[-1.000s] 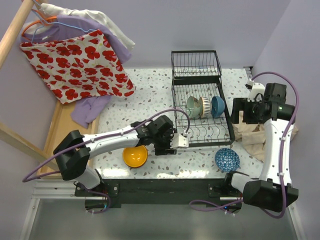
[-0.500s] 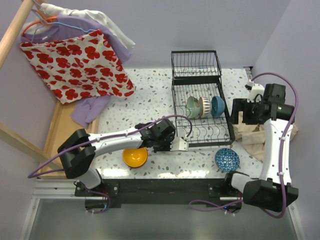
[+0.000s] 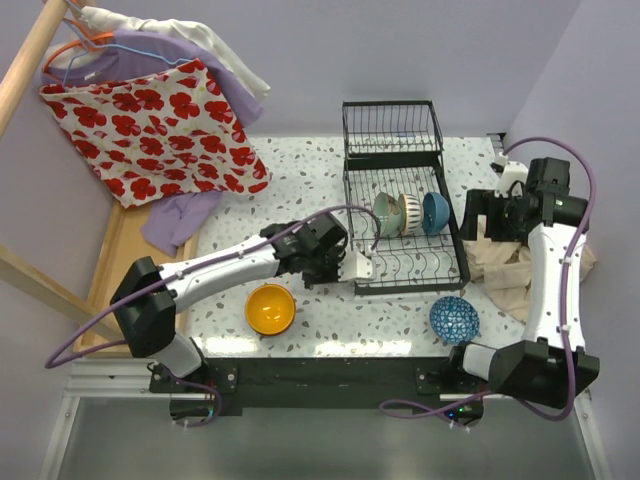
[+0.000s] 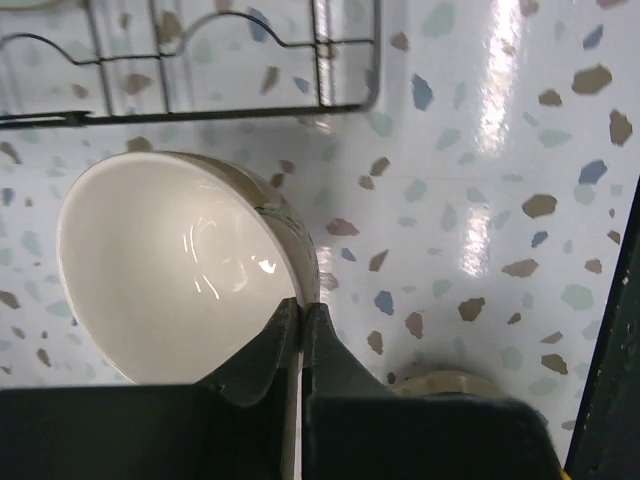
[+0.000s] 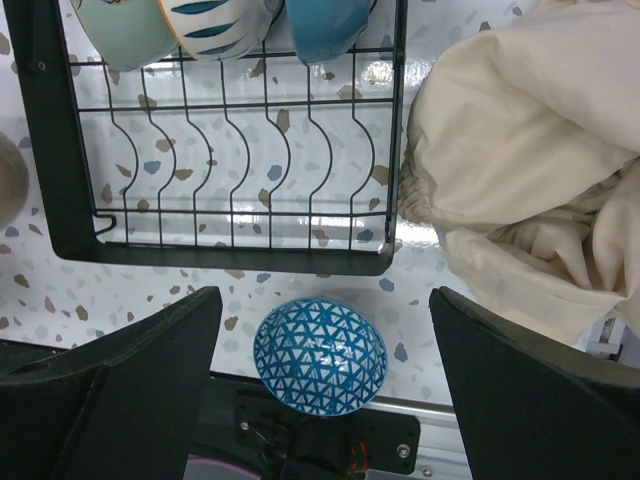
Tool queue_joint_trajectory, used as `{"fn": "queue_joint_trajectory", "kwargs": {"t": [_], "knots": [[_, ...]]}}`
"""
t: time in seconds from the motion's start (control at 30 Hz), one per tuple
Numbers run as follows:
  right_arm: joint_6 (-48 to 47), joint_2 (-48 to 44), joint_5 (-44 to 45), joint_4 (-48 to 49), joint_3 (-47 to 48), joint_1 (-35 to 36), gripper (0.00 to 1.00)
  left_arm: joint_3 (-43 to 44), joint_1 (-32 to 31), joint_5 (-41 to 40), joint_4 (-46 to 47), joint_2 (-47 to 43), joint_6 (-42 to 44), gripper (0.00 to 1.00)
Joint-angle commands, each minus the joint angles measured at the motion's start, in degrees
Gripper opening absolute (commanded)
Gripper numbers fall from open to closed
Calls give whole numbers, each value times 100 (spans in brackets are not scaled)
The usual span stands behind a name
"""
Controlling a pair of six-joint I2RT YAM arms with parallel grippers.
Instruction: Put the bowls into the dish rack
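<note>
The rack gap beside the pale green bowl is empty, so the left gripper needs to move the cream bowl outward next, turning, into that gap and release it there.
My left gripper (image 3: 347, 268) (image 4: 302, 312) is shut on the rim of a cream bowl, one finger inside and one outside. It holds the bowl at the front left corner of the black wire dish rack (image 3: 405, 288) (image 4: 200, 100) (image 5: 230, 255). Three bowls stand on edge in the rack: pale green (image 3: 385, 213), patterned (image 3: 410, 212) and blue (image 3: 435, 212). An orange bowl (image 3: 270, 309) sits on the table. A blue-white patterned bowl (image 3: 454, 319) (image 5: 320, 355) lies upside down in front of the rack. My right gripper (image 3: 490, 220) (image 5: 325, 380) hangs open high above it.
A crumpled beige cloth (image 3: 512, 272) (image 5: 530, 170) lies right of the rack. Red-flowered and purple clothes (image 3: 160, 125) hang at the back left over a wooden tray (image 3: 115, 265). The table's near edge runs just below the blue-white bowl.
My left gripper has shut on the cream bowl's rim and carried it a little up and toward the back. The right arm has barely shifted.
</note>
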Motion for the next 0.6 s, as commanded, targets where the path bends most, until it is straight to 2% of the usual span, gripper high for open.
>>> {"fn": "queue_joint_trajectory", "kwargs": {"t": [0.0, 0.13, 0.3, 0.43, 0.5, 0.53, 0.57], "knots": [[70, 148, 3, 15, 365, -31, 89, 1025, 231, 288, 74, -140, -275, 0], [53, 271, 65, -21, 480, -31, 89, 1309, 529, 675, 214, 18, -697, 0], [62, 368, 153, -3, 524, -31, 89, 1001, 784, 693, 653, -25, -654, 0], [62, 385, 241, 32, 480, -31, 89, 1141, 1241, 1367, 1004, -43, -951, 0], [44, 412, 276, 32, 427, -31, 89, 1194, 1347, 1658, 1434, -104, -1198, 0], [27, 429, 293, 23, 418, -31, 89, 1177, 1452, 2077, 1628, -131, -1495, 0], [9, 438, 355, 15, 418, -23, 89, 1142, 1497, 2238, 2091, -157, -1689, 0]]}}
